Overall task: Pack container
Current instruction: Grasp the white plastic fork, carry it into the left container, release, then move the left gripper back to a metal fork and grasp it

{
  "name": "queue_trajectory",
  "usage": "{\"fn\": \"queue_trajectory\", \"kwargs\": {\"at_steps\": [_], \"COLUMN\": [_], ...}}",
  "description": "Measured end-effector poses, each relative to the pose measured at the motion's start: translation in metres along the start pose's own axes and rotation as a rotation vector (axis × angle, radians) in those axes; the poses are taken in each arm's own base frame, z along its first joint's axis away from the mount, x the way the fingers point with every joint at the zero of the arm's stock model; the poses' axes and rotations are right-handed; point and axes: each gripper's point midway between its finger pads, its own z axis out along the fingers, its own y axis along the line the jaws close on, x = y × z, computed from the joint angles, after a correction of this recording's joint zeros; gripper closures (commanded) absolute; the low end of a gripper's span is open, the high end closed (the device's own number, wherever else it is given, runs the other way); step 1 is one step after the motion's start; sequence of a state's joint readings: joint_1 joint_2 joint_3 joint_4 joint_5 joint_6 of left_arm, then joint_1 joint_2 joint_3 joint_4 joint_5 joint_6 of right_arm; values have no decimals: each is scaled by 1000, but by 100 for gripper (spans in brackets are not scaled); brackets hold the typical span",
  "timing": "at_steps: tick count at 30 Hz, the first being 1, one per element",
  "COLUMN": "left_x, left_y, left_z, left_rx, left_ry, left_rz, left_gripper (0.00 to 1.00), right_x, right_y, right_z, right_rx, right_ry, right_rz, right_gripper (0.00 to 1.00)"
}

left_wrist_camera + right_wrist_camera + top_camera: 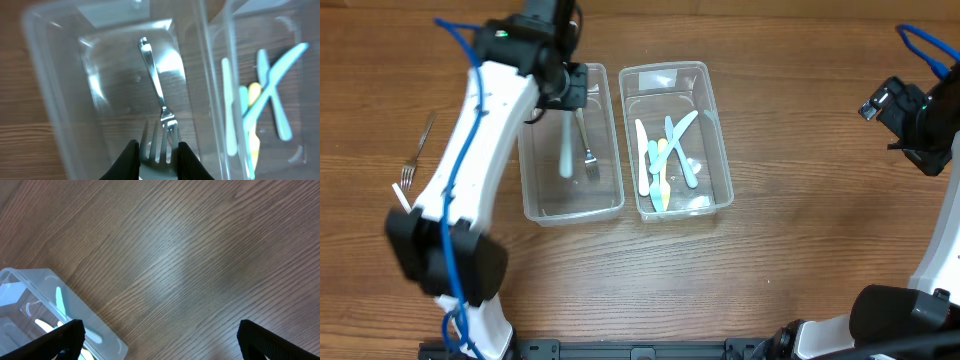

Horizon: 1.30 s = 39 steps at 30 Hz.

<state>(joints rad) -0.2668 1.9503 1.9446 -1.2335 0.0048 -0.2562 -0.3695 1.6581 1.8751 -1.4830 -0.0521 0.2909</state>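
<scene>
The pale plastic fork comes down next into that clear container, released on the container's bare bottom (566, 188) (127, 100) beside the metal fork below my left gripper.
My left gripper (567, 92) (155, 149) is shut on a pale plastic fork (565, 150) (156, 150) and holds it over the left clear container (535, 205) (60, 100). A metal fork (587, 140) (156, 87) lies inside that container. The right clear container (720, 150) (220, 60) (30, 280) holds several pale blue, white and yellow plastic utensils (665, 155) (272, 85). My right gripper (920, 125) (160, 330) is open and empty over bare wood at the far right, away from both containers.
Another metal fork (417, 152) lies on the wooden table left of my left arm, with a small white piece (400, 195) near it. The two containers stand side by side at the table's middle.
</scene>
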Motion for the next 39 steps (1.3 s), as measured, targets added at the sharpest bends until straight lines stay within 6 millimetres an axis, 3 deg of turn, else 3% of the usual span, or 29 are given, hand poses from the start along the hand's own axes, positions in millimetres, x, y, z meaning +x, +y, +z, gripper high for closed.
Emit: {"fn": "queue_trajectory", "kwargs": {"at_steps": [3, 6, 8, 10, 12, 15, 17, 19, 20, 21, 22, 24, 25, 27, 30, 32, 36, 39], "left_x": [20, 37, 40, 39, 36, 20, 0, -11, -11, -7, -2, 11, 20, 29, 61, 72, 113, 129], "left_y": [3, 7, 8, 7, 7, 10, 16, 36, 51, 78, 101, 144, 178, 213, 249, 257, 264, 267], "left_z": [65, 105, 111, 109, 102, 71, 17, -52, -80, -117, -138, -162, -166, -148, -82, -54, 18, 48], "left_rx": [-32, -58, -61, -57, -60, -78, -106, -140, -154, -182, -208, -260, -296, -307, -283, -273, -271, -284], "left_ry": [159, 260, 277, 273, 267, 210, 104, -31, -84, -144, -178, -193, -182, -132, 44, 82, 179, 184], "left_rz": [-36, -49, -53, -52, -40, -17, 6, -10, -37, -92, -141, -223, -280, -327, -348, -343, -316, -305], "left_gripper": [95, 79, 64, 42, 32, 21, 15, 12, 12, 11, 11, 11, 10, 10, 10, 10, 11, 11], "right_x": [0, 0, 0, 0, 0, 1, 1, 0, 0, 1, 0, 1, 1, 1, 1, 1, 1, 2], "right_y": [0, 0, 0, 0, 0, 0, 0, 0, 0, 0, 0, 0, 0, 0, 0, 0, -1, -1], "right_z": [0, 0, 0, 0, 0, 0, 0, 0, 0, 0, 0, 0, 0, 0, 0, 0, 0, 0], "right_rx": [0, 0, 1, 1, 1, 1, 1, 1, 1, 1, 1, 1, 1, 1, 2, 2, 2, 3], "right_ry": [0, 1, 1, 2, 2, 2, 2, 1, 2, 2, 2, 2, 2, 2, 4, 5, 6, 7], "right_rz": [0, 0, 0, 0, 0, 0, 0, 0, 0, 0, 0, 0, 0, 0, 0, 0, 0, 0], "right_gripper": [0, 0, 0, 0, 0, 0, 0, 0, 0, 0, 0, 0, 0, 0, 0, 0, 0, 0]}}
